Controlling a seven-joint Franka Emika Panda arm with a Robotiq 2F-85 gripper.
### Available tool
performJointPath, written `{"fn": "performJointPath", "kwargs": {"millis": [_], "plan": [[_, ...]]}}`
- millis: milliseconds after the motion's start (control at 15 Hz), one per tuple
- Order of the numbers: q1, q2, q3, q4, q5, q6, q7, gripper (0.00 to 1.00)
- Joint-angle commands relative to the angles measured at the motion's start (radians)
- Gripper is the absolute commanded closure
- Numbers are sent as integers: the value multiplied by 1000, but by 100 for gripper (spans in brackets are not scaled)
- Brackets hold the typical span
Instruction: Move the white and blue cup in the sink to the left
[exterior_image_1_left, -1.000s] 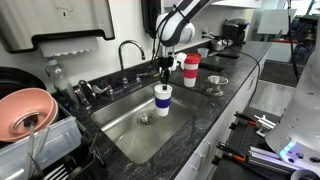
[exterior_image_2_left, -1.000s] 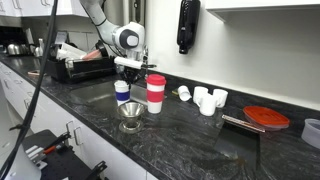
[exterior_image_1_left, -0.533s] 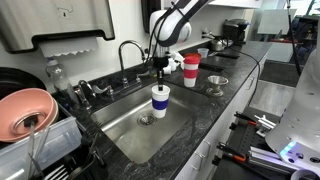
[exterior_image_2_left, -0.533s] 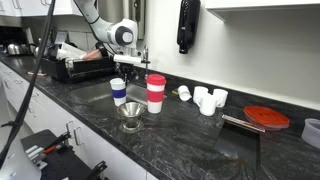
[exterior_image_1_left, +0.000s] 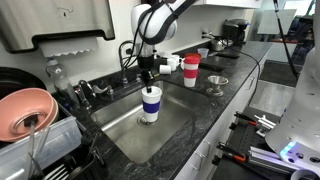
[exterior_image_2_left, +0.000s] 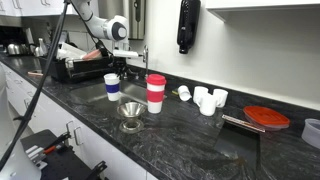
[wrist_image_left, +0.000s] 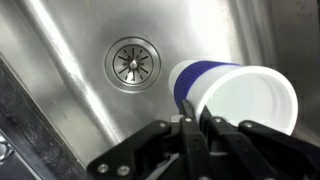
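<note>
My gripper shifts next toward the dish rack, as the bottom of the sink toward the dish rack (exterior_image_1_left: 147, 146) lies bare below it. It then lowers the cup and releases it.
The white and blue cup (exterior_image_1_left: 151, 101) hangs upright from my gripper (exterior_image_1_left: 149, 83), high above the floor of the steel sink (exterior_image_1_left: 175, 125), about level with its rim (wrist_image_left: 133, 62). The cup also shows in an exterior view (exterior_image_2_left: 112, 86) and in the wrist view (wrist_image_left: 232, 93). My gripper (wrist_image_left: 195, 120) is shut on the cup's rim, one finger inside and one outside. The gripper also shows in an exterior view (exterior_image_2_left: 113, 68).
A red and white cup (exterior_image_1_left: 191, 70) and a small steel dripper (exterior_image_1_left: 217, 84) stand on the dark counter beside the sink. A faucet (exterior_image_1_left: 129, 50) rises behind the sink. A dish rack with a pink bowl (exterior_image_1_left: 24, 112) stands at the sink's other end.
My gripper has carried the cup across the sink, away from the red and white cup and toward the drain and the dish rack.
</note>
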Motion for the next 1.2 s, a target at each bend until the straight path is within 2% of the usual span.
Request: {"fn": "performJointPath", "kwargs": {"millis": [0,67,133,667,733,1133], "plan": [[17,66,5,114,-56,-108,-87,98],[20,84,2,135,-67,-114,-99,98],[21,53,3,75,-44,-58,-54,92],[21,87,2,116,-57,-78,-79,92],[21,86,4,113,-52,-73,-81,98],[62,112,36,115,-69,-64,-91,98]]}}
